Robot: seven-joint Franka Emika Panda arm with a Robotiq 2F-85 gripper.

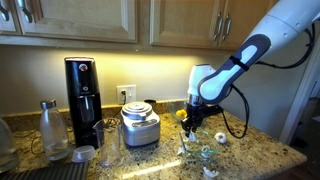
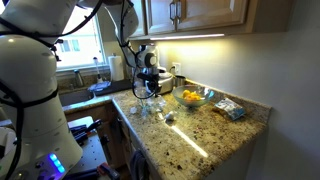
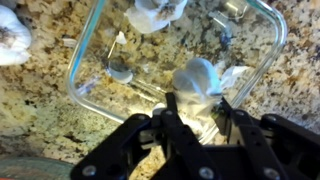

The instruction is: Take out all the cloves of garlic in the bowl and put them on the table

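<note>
My gripper lifts from the bowl next, moves toward the left in the wrist view and lowers to release beside the outside clove, since granite there lies bare.
In the wrist view the clear glass bowl [image 3: 92, 62] lies on the speckled granite table [image 3: 40, 105]. One whitish clove of garlic [image 3: 197, 76] sits inside it near the front rim, and my gripper [image 3: 196, 103] is shut on it, one black finger on each side. A second clove [image 3: 156, 12] lies at the bowl's far side. Another clove [image 3: 10, 40] rests on the table outside the bowl, at the left. In both exterior views the gripper [image 1: 191, 128] [image 2: 150, 93] points down at the counter, where the bowl [image 1: 205, 151] is a faint greenish patch.
A bowl of orange and yellow fruit [image 2: 191, 97] stands just behind the work spot. A black soda maker [image 1: 82, 95], a metal appliance [image 1: 140, 126] and a glass bottle [image 1: 52, 128] line the back wall. A packet [image 2: 231, 108] lies near the counter's end.
</note>
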